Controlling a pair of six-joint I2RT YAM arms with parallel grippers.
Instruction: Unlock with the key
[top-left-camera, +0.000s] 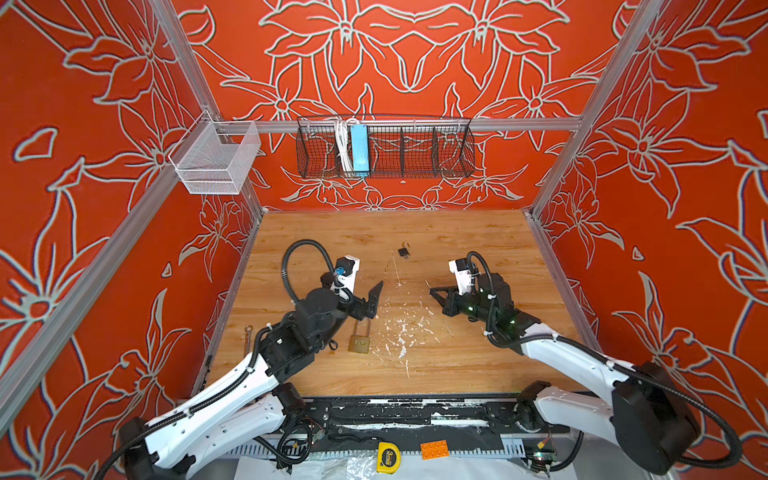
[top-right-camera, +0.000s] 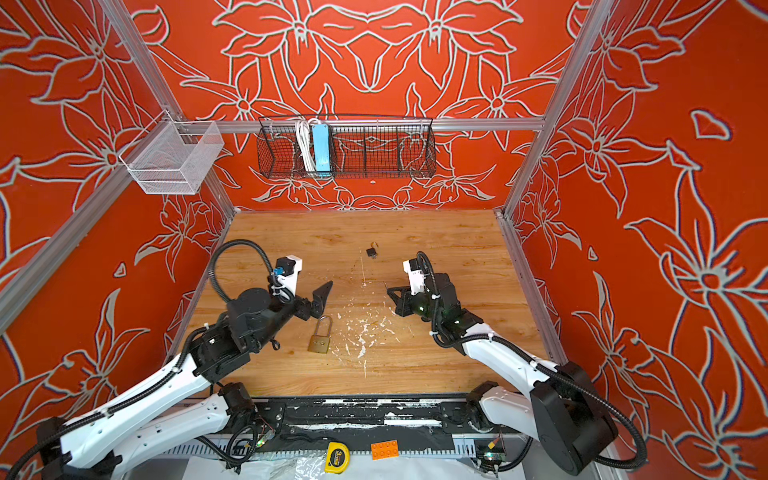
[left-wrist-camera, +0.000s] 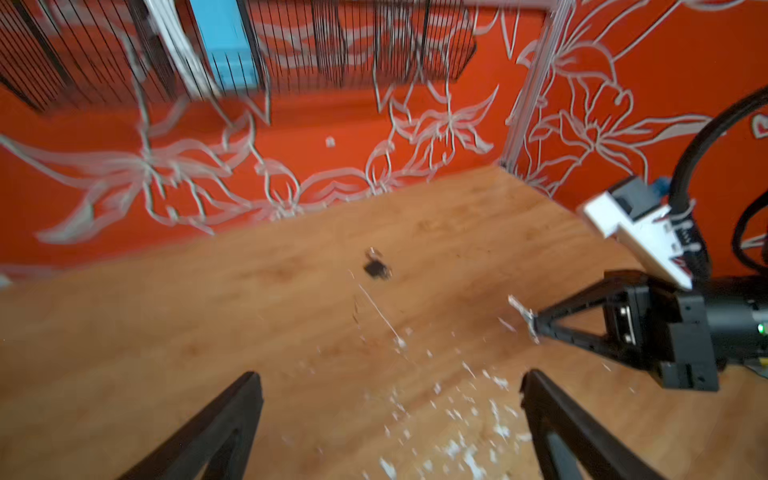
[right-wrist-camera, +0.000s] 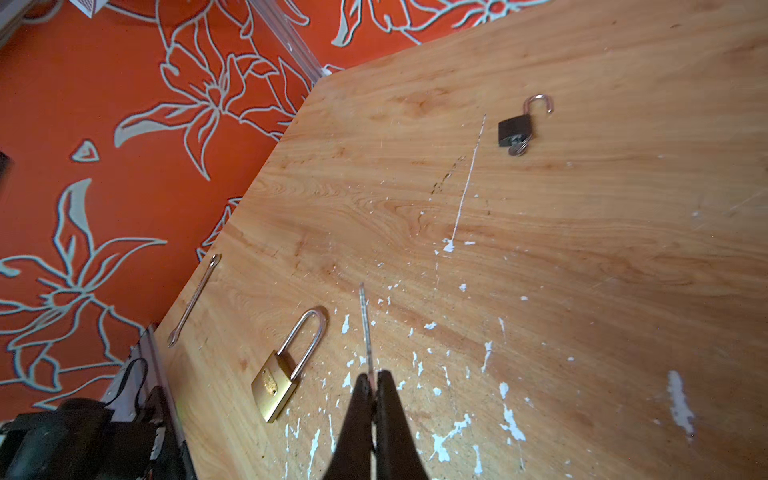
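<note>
I should next pull my left gripper back, tip its fingers down and lower them to both sides of the padlock's brass body (top-left-camera: 359, 344), because it lies flat below and back from my left gripper.
A brass padlock (top-left-camera: 359, 340) (top-right-camera: 320, 340) (right-wrist-camera: 274, 386) with a long shackle lies flat on the wooden table (top-left-camera: 457, 232), its shackle seated in the body. My left gripper (top-left-camera: 370, 303) (top-right-camera: 318, 301) (left-wrist-camera: 390, 376) hovers just behind it, open and empty. The brass padlock is outside the blurred left wrist view. My right gripper (top-left-camera: 432, 289) (top-right-camera: 390, 291) (right-wrist-camera: 375, 376) is shut on a thin silver key (right-wrist-camera: 365, 328) (left-wrist-camera: 523, 315). The blade sticks out past its tips, pointing toward the left arm, well to the right of the padlock.
A small black padlock (top-left-camera: 404, 250) (top-right-camera: 371, 250) (right-wrist-camera: 515, 129) with an open shackle and a key in it lies farther back. A wrench (top-left-camera: 248, 334) (right-wrist-camera: 193, 299) lies at the table's left edge. A wire basket (top-left-camera: 384, 147) and a white mesh basket (top-left-camera: 216, 158) hang on the walls.
</note>
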